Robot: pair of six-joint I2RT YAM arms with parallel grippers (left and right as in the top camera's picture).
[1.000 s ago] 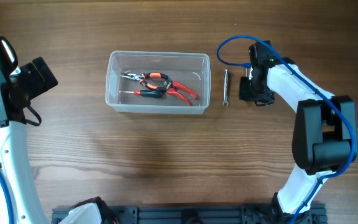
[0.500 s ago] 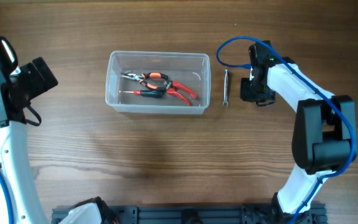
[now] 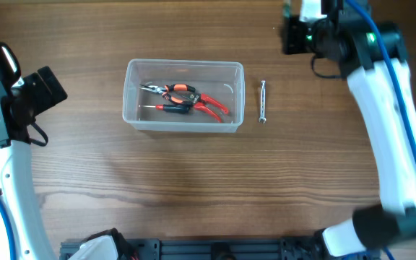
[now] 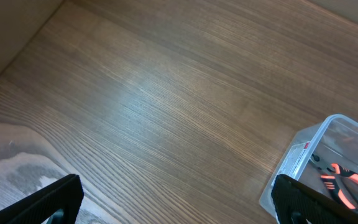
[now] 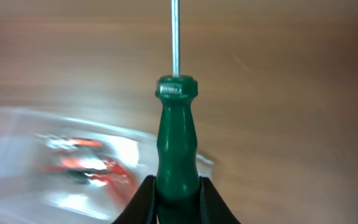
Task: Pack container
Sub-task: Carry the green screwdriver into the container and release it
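My right gripper is to go left in the overhead view next and down over the container's near side to release the screwdriver, because the container's bare bottom shows there.
The clear plastic container stands on the table left of centre and holds red-handled pliers and a small dark-handled tool. It shows in the left wrist view and blurred in the right wrist view. A metal rod-shaped tool lies just right of it. My right gripper is shut on a green-handled screwdriver, raised at the table's far right. My left gripper is open and empty, far left of the container.
The wooden table has bare surface in front of and left of the container. A dark rail runs along the front edge. The right arm's blue cable hangs over the right side.
My right arm has lifted sharply away from beside the metal tool, up toward the back edge, carrying the green screwdriver. The left arm and container have not moved.
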